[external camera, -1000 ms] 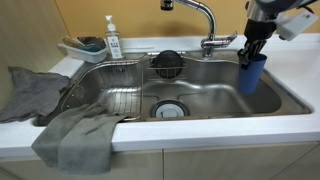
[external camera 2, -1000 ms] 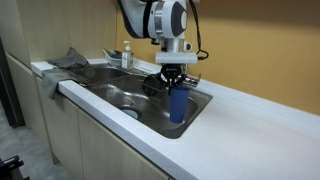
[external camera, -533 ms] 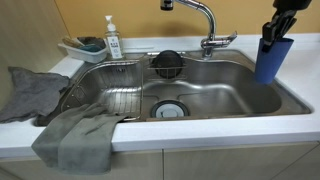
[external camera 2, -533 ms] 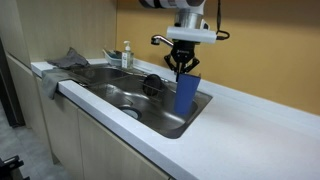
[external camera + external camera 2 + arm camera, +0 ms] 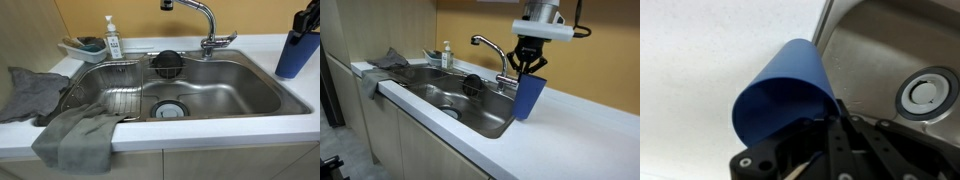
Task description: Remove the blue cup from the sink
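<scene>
The blue cup (image 5: 297,55) still hangs beside the sink's end, so my gripper next moves away from the basin, down to the white counter to release it.
The blue cup (image 5: 297,55) is a plain royal-blue tumbler. It hangs from my gripper (image 5: 304,27) over the white counter just beside the sink's end. In an exterior view the cup (image 5: 530,96) is above the counter past the sink (image 5: 470,115) rim, with my gripper (image 5: 528,64) shut on its rim. In the wrist view the cup (image 5: 780,95) fills the middle over the white counter, pinched at its rim by my gripper (image 5: 830,118). The sink (image 5: 200,95) is stainless steel with a round drain (image 5: 170,109).
A chrome faucet (image 5: 205,25) stands behind the basin. A round black strainer (image 5: 166,63) and a wire rack (image 5: 110,90) are in the sink. A grey cloth (image 5: 75,135) drapes over the front edge. A soap bottle (image 5: 112,40) and white tray (image 5: 80,48) sit at the back.
My gripper has lifted the blue cup out of the sink's end and carried it sideways over the counter.
</scene>
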